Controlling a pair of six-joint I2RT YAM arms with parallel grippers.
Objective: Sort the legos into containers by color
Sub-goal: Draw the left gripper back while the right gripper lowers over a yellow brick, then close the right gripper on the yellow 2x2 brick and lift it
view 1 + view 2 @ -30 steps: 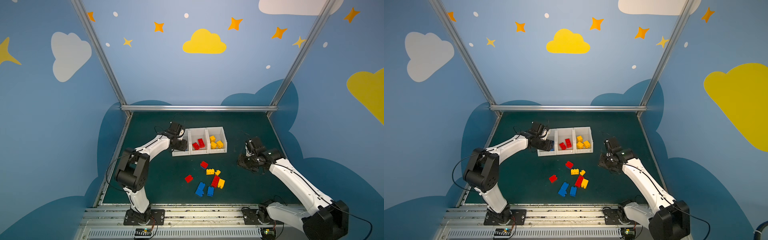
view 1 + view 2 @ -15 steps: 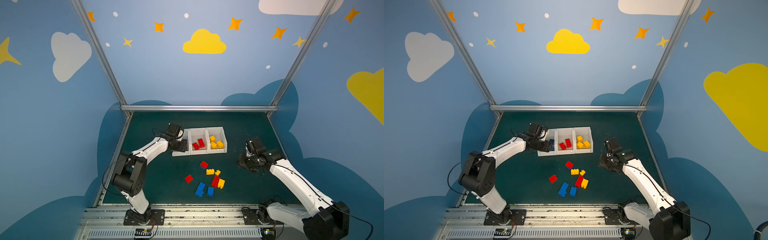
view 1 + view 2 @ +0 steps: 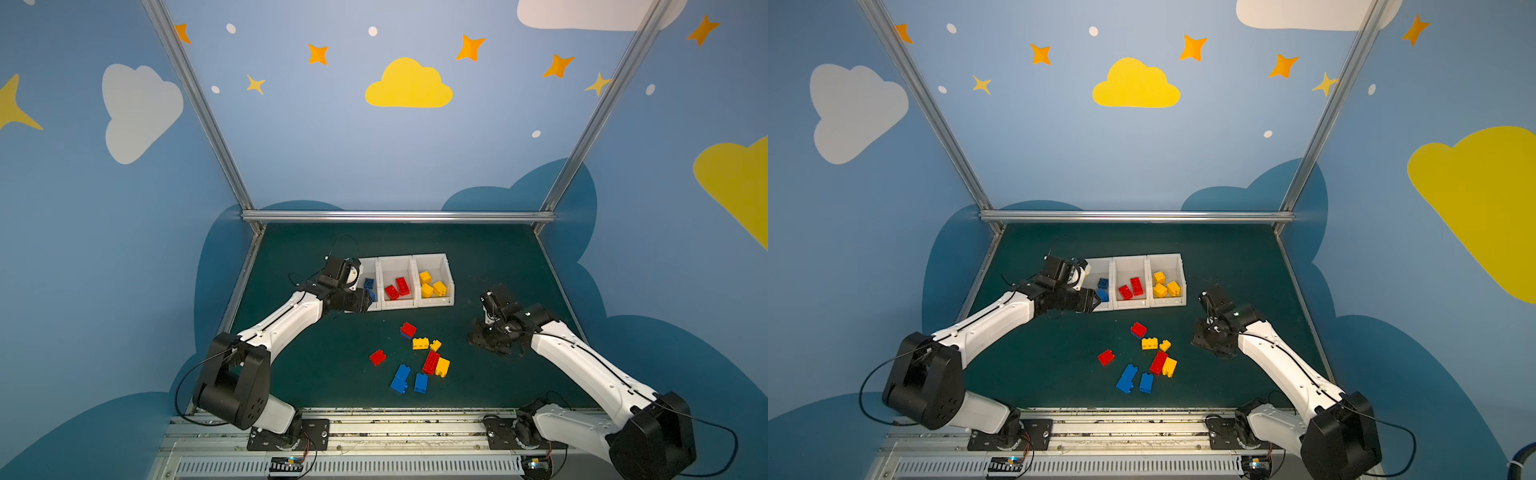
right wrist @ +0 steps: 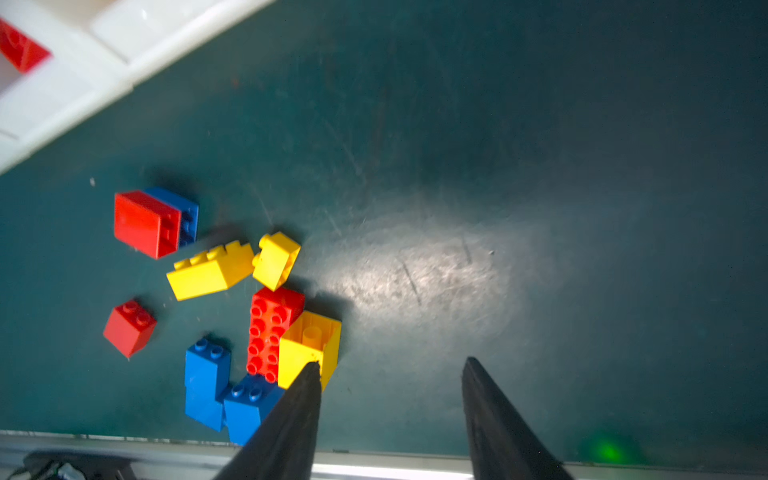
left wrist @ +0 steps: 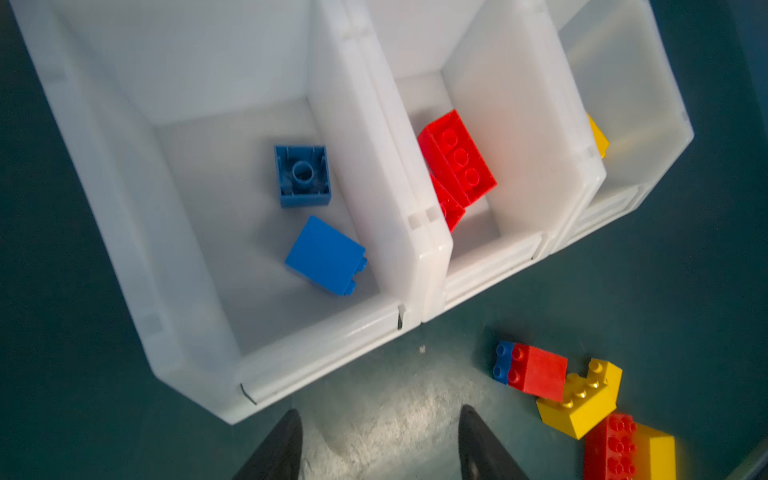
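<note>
My right gripper goes over the pile's edge and down astride the yellow lego against the red oblong [image 4: 310, 348] next.
Three joined white containers [image 3: 395, 260] stand at mid-table. The left one [image 5: 324, 353] holds two blue legos [image 5: 302, 175] [image 5: 324, 255], the middle one red legos [image 3: 397, 287], the right one yellow legos [image 3: 432, 286]. Loose legos lie in front: a red-on-blue pair [image 3: 408, 329], yellow ones [image 3: 420, 343] [image 3: 443, 367], a red oblong [image 3: 431, 362], a red square [image 3: 377, 357] and blue ones [image 3: 400, 378]. My left gripper [image 5: 378, 415] is open and empty over the mat by the left container's front lip. My right gripper [image 4: 390, 361] is open and empty, just right of the loose pile.
The dark green mat [image 3: 490, 257] is bounded by a metal rail [image 3: 395, 216] at the back and side rails. The metal front rail [image 4: 395, 461] lies well in front of the right gripper. Both arms' bases sit on the front rail.
My left gripper has drawn back from over the left container towards its front lip, uncovering the blue legos inside. The right arm has barely moved.
</note>
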